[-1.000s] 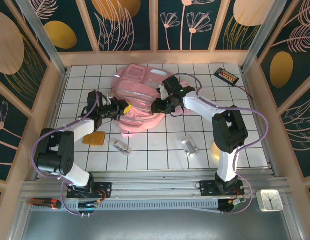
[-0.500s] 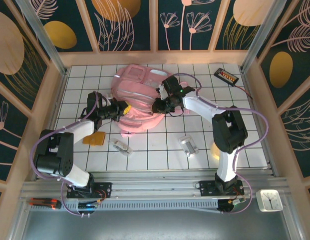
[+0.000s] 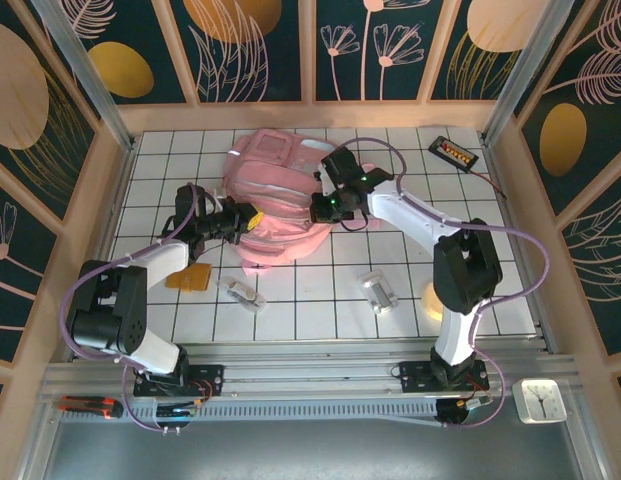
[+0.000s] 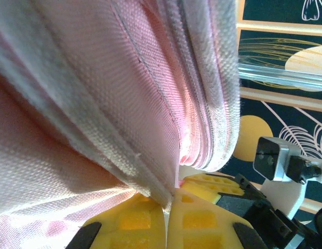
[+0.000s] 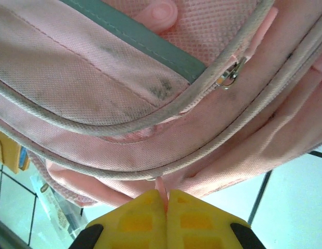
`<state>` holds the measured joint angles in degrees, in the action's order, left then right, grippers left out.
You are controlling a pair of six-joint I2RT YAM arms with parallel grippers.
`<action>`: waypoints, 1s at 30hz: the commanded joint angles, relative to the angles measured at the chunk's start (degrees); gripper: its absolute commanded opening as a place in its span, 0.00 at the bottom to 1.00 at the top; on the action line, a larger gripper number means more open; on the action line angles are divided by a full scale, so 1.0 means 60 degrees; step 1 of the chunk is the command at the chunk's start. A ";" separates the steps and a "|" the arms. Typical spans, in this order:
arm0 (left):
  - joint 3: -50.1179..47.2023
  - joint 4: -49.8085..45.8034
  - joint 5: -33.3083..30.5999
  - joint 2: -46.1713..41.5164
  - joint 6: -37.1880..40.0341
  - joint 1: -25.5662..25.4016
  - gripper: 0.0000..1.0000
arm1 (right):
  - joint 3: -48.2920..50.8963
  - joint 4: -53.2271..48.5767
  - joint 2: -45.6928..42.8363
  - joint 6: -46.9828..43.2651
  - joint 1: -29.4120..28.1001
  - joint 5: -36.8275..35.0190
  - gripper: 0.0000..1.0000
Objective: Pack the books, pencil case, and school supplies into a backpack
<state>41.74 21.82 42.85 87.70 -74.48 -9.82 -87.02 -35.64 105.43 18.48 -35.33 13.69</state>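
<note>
My right gripper pulls the thin pink zip tab [image 5: 161, 185] outward next and releases it, as the backpack's curved side seam [image 5: 290, 78] runs on outward of my gripper.
The pink backpack [image 3: 275, 195] lies at the back middle of the table. My left gripper [image 3: 246, 218] is at its left side, its yellow pads [image 4: 142, 220] shut on a seam edge of the backpack [image 4: 98, 104]. My right gripper [image 3: 325, 207] is at its right side, shut on a thin pink zip tab [image 5: 161, 185] under the backpack [image 5: 98, 88]. A silver zip slider [image 5: 229, 77] shows above. Of the school supplies, an orange-brown pad [image 3: 188, 278] and two clear plastic packs [image 3: 240, 292] [image 3: 378, 291] lie on the table in front. The books and pencil case are out of view.
A black slab with an orange label [image 3: 453, 152] lies at the back right with a cable. Wooden walls enclose the white gridded table [image 3: 310, 300]. The orange-brown pad [image 5: 9, 150] sits low left in the right wrist view.
My right gripper has closed on the pink tab and shifted slightly up and back along the backpack's right side. The left gripper has held still.
</note>
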 commanded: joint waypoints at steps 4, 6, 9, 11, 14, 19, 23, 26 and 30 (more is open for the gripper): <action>0.0135 -0.0062 -0.0019 -0.0503 0.0201 0.0070 0.00 | 0.0080 -0.1093 -0.0682 0.0120 0.0221 -0.3173 0.00; 0.0160 -0.0098 -0.0016 -0.0539 0.0197 0.0070 0.00 | 0.0195 -0.0864 -0.0746 0.0158 0.0370 -0.3406 0.00; 0.0199 -0.0163 0.0003 -0.0583 0.0225 0.0070 0.00 | 0.0410 -0.0236 -0.0818 -0.0029 0.0586 -0.3778 0.00; 0.0157 -0.0183 0.0030 -0.0613 0.0226 0.0085 0.00 | 0.0662 0.0458 -0.0910 -0.0249 0.0601 -0.3857 0.00; 0.0092 -0.0170 0.0087 -0.0627 0.0197 0.0100 0.00 | 0.1170 0.2036 -0.1178 -0.0642 0.1271 -0.3642 0.00; 0.0090 -0.0161 0.0228 -0.0582 0.0181 0.0100 0.00 | 0.2446 0.5489 -0.1575 -0.1968 0.1882 -0.2488 0.00; 0.0092 -0.0169 0.0326 -0.0529 0.0196 0.0100 0.00 | 0.2658 0.6930 -0.1151 -0.2812 0.2091 -0.1509 0.00; 0.0069 -0.0199 0.0374 -0.0481 0.0235 0.0099 0.00 | 0.1998 0.6798 -0.0445 -0.2995 0.2283 -0.1447 0.00; 0.0057 -0.0216 0.0403 -0.0408 0.0262 0.0135 0.00 | 0.1405 0.6811 0.0150 -0.2953 0.2586 -0.1827 0.00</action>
<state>41.74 20.75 43.55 86.50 -73.84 -10.11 -74.70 -1.28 104.40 3.14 -23.33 9.41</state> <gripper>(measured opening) 0.046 0.048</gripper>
